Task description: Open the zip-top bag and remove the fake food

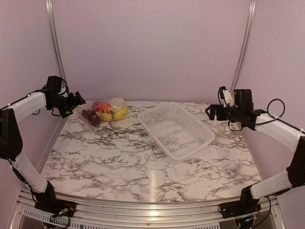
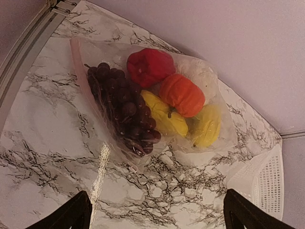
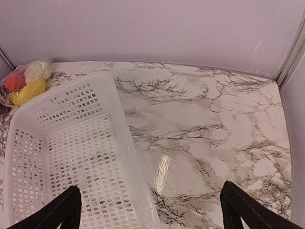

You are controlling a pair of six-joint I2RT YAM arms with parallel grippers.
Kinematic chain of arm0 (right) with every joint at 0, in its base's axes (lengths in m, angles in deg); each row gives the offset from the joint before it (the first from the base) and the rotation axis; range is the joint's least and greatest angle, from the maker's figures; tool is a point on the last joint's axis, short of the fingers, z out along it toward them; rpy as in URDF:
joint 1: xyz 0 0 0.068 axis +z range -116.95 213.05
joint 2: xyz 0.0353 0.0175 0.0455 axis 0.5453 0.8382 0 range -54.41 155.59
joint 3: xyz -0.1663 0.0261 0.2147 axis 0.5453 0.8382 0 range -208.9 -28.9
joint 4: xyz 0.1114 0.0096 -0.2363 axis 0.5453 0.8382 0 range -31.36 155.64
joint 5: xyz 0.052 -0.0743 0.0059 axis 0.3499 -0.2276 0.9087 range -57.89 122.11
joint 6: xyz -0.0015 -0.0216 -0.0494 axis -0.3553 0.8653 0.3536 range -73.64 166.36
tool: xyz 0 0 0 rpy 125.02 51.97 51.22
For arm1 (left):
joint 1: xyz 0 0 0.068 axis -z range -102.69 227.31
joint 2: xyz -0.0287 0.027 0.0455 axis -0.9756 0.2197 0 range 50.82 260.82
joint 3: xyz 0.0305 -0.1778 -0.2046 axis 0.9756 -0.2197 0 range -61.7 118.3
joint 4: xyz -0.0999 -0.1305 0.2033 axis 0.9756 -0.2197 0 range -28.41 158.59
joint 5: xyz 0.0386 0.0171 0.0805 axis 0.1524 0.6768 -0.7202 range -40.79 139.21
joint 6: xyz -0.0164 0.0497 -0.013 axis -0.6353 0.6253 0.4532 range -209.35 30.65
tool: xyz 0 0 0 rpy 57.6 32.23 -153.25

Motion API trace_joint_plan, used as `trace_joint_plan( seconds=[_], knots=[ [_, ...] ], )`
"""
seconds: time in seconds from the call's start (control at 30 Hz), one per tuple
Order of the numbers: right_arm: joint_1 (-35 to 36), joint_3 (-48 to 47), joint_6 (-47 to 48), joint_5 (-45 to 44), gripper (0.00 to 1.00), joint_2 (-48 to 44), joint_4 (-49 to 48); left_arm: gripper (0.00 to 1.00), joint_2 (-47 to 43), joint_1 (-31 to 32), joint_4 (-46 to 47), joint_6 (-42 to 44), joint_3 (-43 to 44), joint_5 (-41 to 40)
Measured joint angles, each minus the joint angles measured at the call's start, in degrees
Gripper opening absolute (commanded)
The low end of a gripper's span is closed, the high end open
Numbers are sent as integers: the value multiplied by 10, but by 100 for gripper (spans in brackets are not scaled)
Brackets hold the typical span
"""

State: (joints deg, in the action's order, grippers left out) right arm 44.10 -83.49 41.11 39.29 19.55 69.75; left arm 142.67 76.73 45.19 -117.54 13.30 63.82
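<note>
Next I need to turn my left gripper in line with the bag's stiff edge, at an angle in the left wrist view, then lower onto the stiff edge's far end.
The clear zip-top bag lies zipped at the table's far left, with its stiff strip along the left edge. Inside it is the fake food: a dark purple grape bunch, a red piece, an orange piece, two yellow pieces and a cream-white one. My left gripper hangs in the air just left of the bag, open and empty. At the far right, my right gripper is raised above the table, open and empty. The bag shows small in the right wrist view's upper left.
A white lattice basket stands empty, right of centre and turned at an angle; its rim runs below my right gripper, and a corner shows beside the bag. Metal frame rails line the walls.
</note>
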Motion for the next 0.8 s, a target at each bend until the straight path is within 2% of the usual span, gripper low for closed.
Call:
trace_joint_plan(
  seconds=[0.2, 0.5, 0.8],
  knots=[
    [6, -28, 14, 10, 99, 12, -6, 99, 23, -27, 51, -27, 0, 21],
    [9, -46, 26, 30, 99, 16, -9, 99, 142, -65, 139, -65, 19, 45],
    [9, -54, 30, 33, 99, 24, -6, 89, 234, -78, 243, -120, 31, 38]
  ],
)
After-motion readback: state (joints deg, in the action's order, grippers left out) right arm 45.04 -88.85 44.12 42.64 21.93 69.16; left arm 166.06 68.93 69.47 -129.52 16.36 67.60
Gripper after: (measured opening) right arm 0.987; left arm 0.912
